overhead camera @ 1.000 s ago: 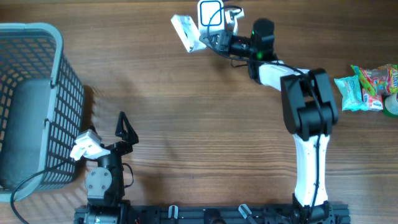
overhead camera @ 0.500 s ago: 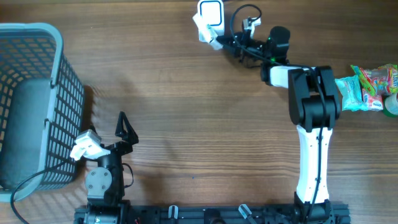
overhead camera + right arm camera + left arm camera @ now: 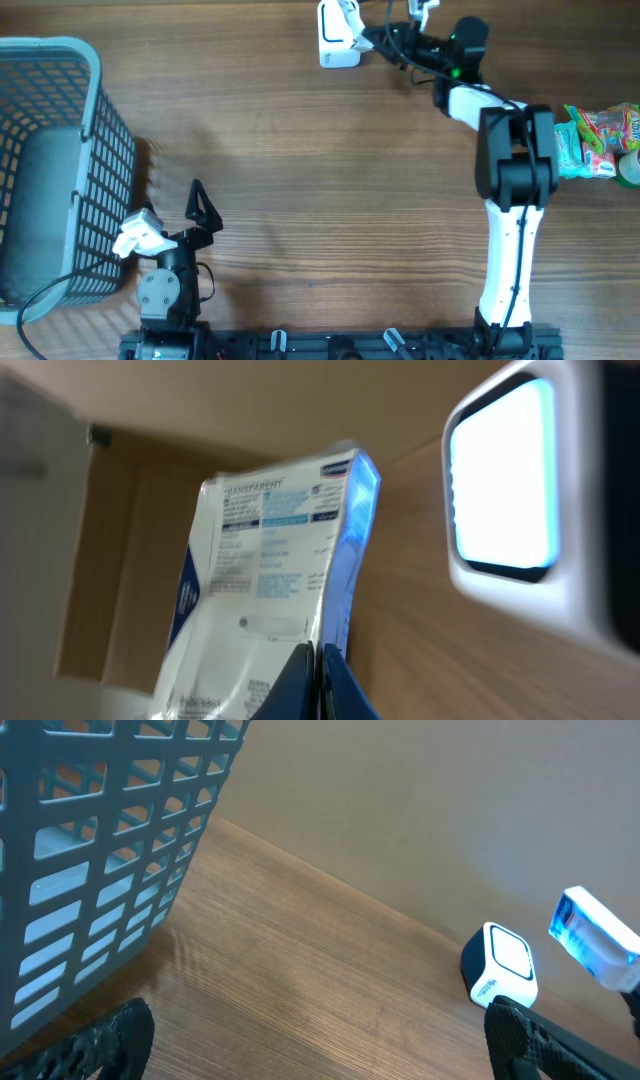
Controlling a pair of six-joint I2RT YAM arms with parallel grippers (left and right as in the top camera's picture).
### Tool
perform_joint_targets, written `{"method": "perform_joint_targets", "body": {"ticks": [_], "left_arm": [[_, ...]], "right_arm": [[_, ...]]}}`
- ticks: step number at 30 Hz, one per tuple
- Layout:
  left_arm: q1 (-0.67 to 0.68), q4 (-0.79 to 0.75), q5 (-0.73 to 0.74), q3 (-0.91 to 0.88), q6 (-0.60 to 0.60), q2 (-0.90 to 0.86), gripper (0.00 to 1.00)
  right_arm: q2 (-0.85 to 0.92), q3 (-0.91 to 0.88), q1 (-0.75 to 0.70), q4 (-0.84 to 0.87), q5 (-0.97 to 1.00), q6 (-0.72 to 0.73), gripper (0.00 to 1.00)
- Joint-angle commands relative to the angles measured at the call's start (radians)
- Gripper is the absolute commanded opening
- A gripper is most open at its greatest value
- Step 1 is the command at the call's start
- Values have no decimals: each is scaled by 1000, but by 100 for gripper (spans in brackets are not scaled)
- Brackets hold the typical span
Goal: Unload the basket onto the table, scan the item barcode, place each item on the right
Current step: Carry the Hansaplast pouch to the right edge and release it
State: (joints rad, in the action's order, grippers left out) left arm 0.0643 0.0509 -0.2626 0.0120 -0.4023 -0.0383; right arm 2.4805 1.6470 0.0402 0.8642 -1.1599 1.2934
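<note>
The bare tabletop beside the snack packets is below my right gripper, to its right in the overhead view, so I should move across and down to release the item.
The item is a flat white and blue packet [image 3: 268,565], pinched at its lower edge by my right gripper [image 3: 320,682], whose jaws are shut on it. It hangs close beside the white scanner [image 3: 522,500], whose window glows pale blue. From overhead the packet [image 3: 349,13] sits over the scanner [image 3: 333,52] at the table's far edge, with the right gripper [image 3: 368,36] just to its right. The left wrist view shows the scanner [image 3: 503,966] and the packet [image 3: 594,934] far off. My left gripper [image 3: 196,205] rests open near the front, holding nothing.
A grey mesh basket [image 3: 60,90] stands at the left, close to the left arm, and fills the left of the left wrist view [image 3: 90,850]. Colourful snack packets [image 3: 592,138] lie at the right edge beside a green object [image 3: 630,170].
The right arm has swung right and toward the far edge, carrying the packet from left of the scanner to over it. The left arm has not moved.
</note>
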Motion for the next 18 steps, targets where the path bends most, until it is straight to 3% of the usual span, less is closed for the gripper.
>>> {"method": "perform_joint_targets", "body": {"ticks": [1,5,8,12,17,18], "left_arm": [[-5,-3,5,-6,-3,5,100],[-5,-3,5,-6,-2,5,100],[-5,-3,5,-6,-2,5,100],[-5,-3,5,-6,-2,5,100],[-5,-3,5,-6,-3,5,100],[-5,-3,5,-6,-3,5,100]], "right_arm": [[-152,15,-116,-265,7,-296,5],[-316,15,-237,-905,273,-774,5],[-412,15,-325,-1262,705,-927,5],[-415,10,-410,-1459,1169,-927,5],[-409,-44,-457,-1487,1486,-894,6],[-409,-44,-461,-1487,1484,-893,41]]}}
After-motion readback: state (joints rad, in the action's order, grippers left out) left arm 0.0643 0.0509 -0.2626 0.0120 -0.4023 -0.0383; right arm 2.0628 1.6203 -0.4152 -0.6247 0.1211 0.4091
